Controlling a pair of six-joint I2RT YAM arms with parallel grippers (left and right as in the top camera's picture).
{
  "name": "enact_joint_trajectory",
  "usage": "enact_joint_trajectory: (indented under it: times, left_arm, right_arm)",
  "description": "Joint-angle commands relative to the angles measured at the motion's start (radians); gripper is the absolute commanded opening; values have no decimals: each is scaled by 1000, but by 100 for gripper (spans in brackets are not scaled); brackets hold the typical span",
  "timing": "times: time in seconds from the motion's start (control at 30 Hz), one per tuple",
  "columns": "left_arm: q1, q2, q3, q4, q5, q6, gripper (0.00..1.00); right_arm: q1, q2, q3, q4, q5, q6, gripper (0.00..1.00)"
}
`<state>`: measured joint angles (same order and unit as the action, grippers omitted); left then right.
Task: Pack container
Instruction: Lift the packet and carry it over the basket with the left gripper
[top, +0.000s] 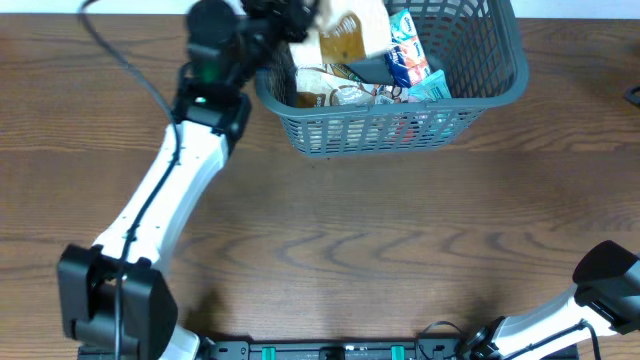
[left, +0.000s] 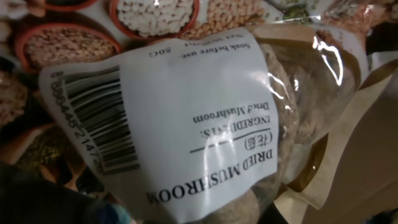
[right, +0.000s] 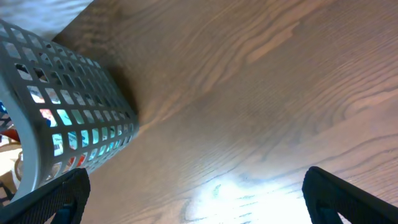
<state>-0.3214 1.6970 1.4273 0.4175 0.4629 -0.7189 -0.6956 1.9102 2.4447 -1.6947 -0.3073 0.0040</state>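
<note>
I should next swing my left gripper in from the basket's rim, over the snack packets inside the basket (top: 352, 92), to its right in the overhead view, and release.
The container (top: 390, 128), a dark grey slotted basket, stands at the table's far edge with several snack packets inside. My left gripper (top: 288, 18) hangs over its left rim, shut on a packet of dried mushrooms (top: 345, 35). Its white label (left: 186, 118) fills the left wrist view and hides the fingers. Around the label, the packet is printed with bowls of beans (left: 155, 15). My right gripper (right: 205, 208) is open over bare wood at the far right. The basket wall (right: 68, 106) is close by to its left.
Inside the basket are a blue-and-white packet (top: 407, 50), a teal one (top: 432, 88) and a clear bag (top: 335, 95). The left arm (top: 170, 190) slants across the left of the wooden table (top: 380, 230). The right arm (top: 600, 290) sits at the bottom right corner.
</note>
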Motion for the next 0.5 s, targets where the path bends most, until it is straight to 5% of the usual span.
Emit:
enact_joint_trajectory:
  times: [0.0,0.47]
  left_arm:
    - [-40,15,48,-91,-20,156,6]
    - [-76,15,48,-307,-46,310,6]
  right_arm:
    - [-4,4,-3,-3,-11,-2,99]
    - [-4,4,-3,-3,-11,-2,99]
